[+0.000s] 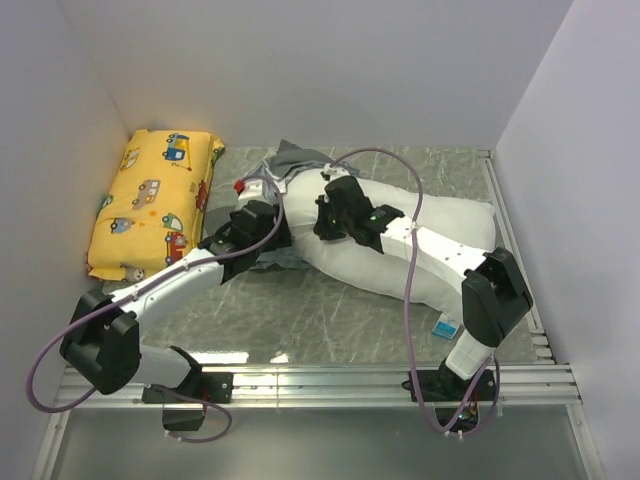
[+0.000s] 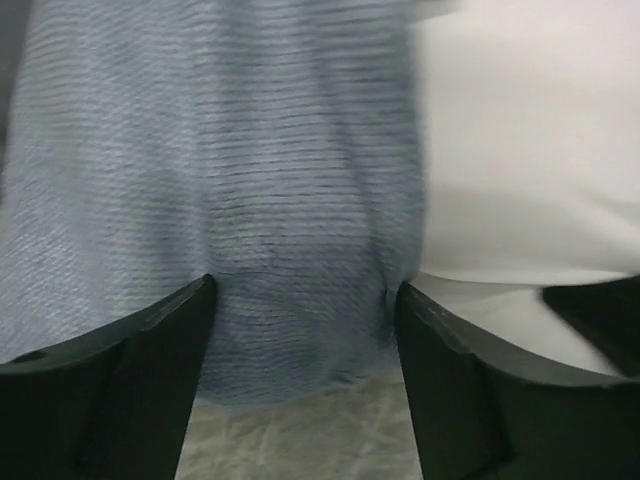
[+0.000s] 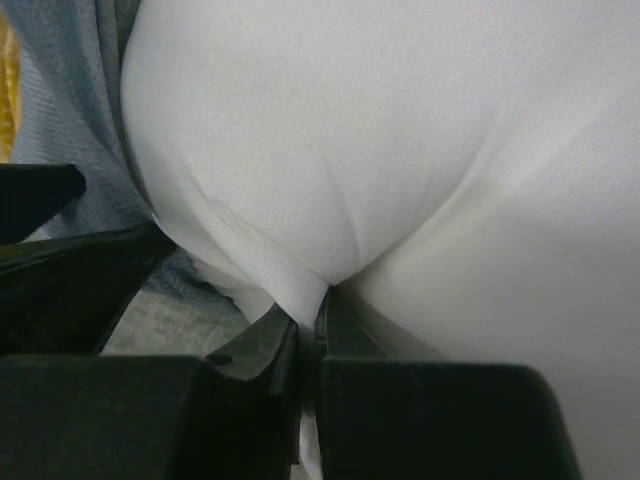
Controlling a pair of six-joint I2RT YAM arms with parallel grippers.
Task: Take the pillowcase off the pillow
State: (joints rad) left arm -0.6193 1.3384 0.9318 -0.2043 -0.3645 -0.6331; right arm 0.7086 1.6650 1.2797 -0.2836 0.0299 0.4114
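The robot's right gripper will next pull the pillow up and toward the right in the top view, then bring it down to the tabletop and release it, because the pillowcase covers the pillow's end.
The white pillow (image 1: 440, 235) lies across the table from centre to right. The grey pillowcase (image 1: 295, 160) is bunched at the pillow's far-left end, paler blue-grey inside showing. My left gripper (image 1: 268, 212) is at that bunch. In the left wrist view it (image 2: 305, 285) is open, with a bulge of blue-grey pillowcase (image 2: 220, 180) between the fingers and the pillow (image 2: 530, 150) to the right. My right gripper (image 1: 325, 225) presses on the pillow's left part. In the right wrist view it (image 3: 315, 300) is shut on a pinched fold of the white pillow (image 3: 400, 130); the pillowcase (image 3: 70, 130) shows at left.
A yellow cartoon-car cushion (image 1: 155, 205) lies against the left wall. White walls close the left, back and right. A metal rail (image 1: 510, 220) runs along the right side, another along the near edge (image 1: 330, 378). A small blue-white tag (image 1: 446, 327) lies by the pillow's near-right corner.
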